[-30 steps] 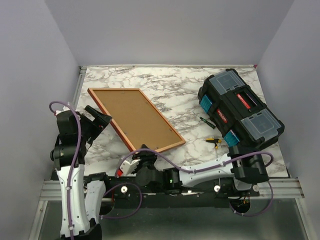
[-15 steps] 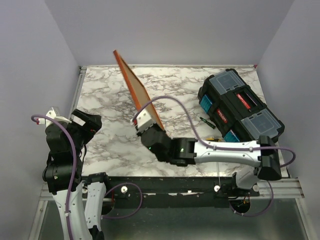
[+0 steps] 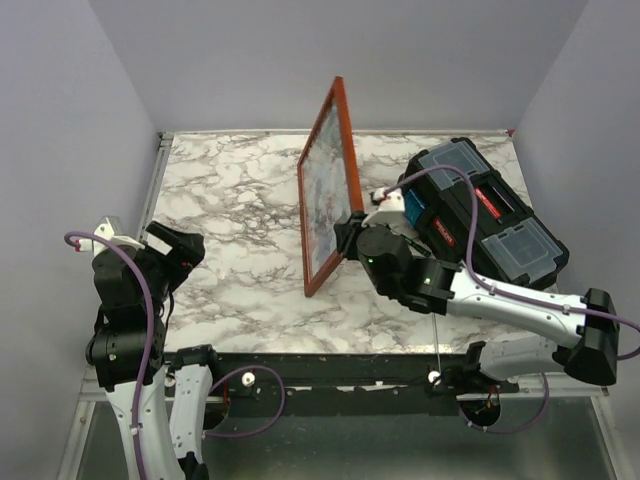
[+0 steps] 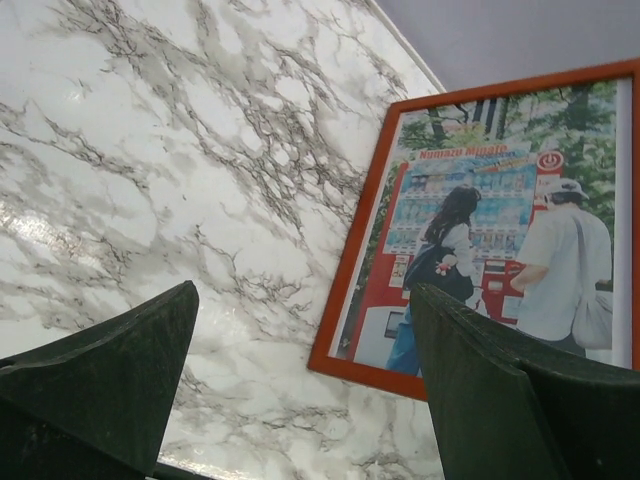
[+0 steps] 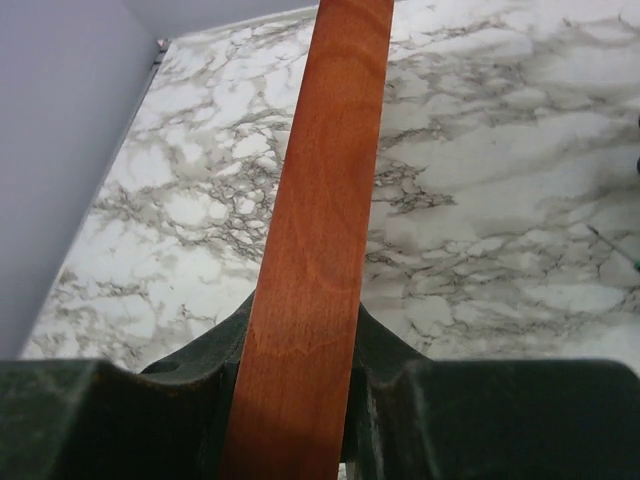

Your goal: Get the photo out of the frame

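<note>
The frame is nearly upright; my right gripper will next lower its edge onto the bare marble below by the toolbox and release.
The orange-red frame (image 3: 345,150) stands nearly on edge over the middle of the table, its lower corner near the marble. Its front faces left and shows the photo (image 3: 325,195) of people at a red vending machine. My right gripper (image 3: 352,226) is shut on the frame's right edge; in the right wrist view the frame's wooden edge (image 5: 318,240) runs up between the jaws of my right gripper (image 5: 300,345). My left gripper (image 3: 186,246) is open and empty at the left, well apart from the frame. In the left wrist view the left gripper (image 4: 300,300) faces the frame (image 4: 352,262) and photo (image 4: 500,220).
A black toolbox (image 3: 482,216) with blue latches and clear lid compartments lies at the right, just behind my right arm. The marble tabletop (image 3: 230,190) has a metal rail along its left edge (image 3: 157,170). Grey walls close in the back and sides.
My right gripper lifted the already tilted frame further, its back showing, then swung it right and turned it so the photo side faces left. My left arm drew back left.
</note>
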{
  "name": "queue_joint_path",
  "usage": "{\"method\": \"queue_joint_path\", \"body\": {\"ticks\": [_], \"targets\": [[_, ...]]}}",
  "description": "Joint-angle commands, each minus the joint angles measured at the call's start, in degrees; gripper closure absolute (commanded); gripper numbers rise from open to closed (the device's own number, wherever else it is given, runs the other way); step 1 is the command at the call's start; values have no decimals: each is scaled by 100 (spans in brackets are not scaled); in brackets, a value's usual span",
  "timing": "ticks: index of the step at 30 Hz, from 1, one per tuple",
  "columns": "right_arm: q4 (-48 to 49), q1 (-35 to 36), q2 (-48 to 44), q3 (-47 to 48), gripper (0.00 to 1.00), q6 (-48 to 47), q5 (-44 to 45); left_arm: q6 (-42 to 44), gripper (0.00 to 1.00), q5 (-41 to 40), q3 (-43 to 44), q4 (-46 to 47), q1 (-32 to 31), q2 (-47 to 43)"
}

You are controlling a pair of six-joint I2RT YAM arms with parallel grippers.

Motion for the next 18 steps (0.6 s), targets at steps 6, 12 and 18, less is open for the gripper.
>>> {"method": "queue_joint_path", "body": {"ticks": [6,12,18], "targets": [[1076,-185,-1103,-2538,99,2182,-188,64,12,209,-127,-42,23,-120],[1600,-391,-1150,-3524,99,2558,-475,55,12,303,-219,-22,22,-180],[2073,-619,-758,-3993,99,2588,-747,49,12,344,-343,-30,24,-265]]}}
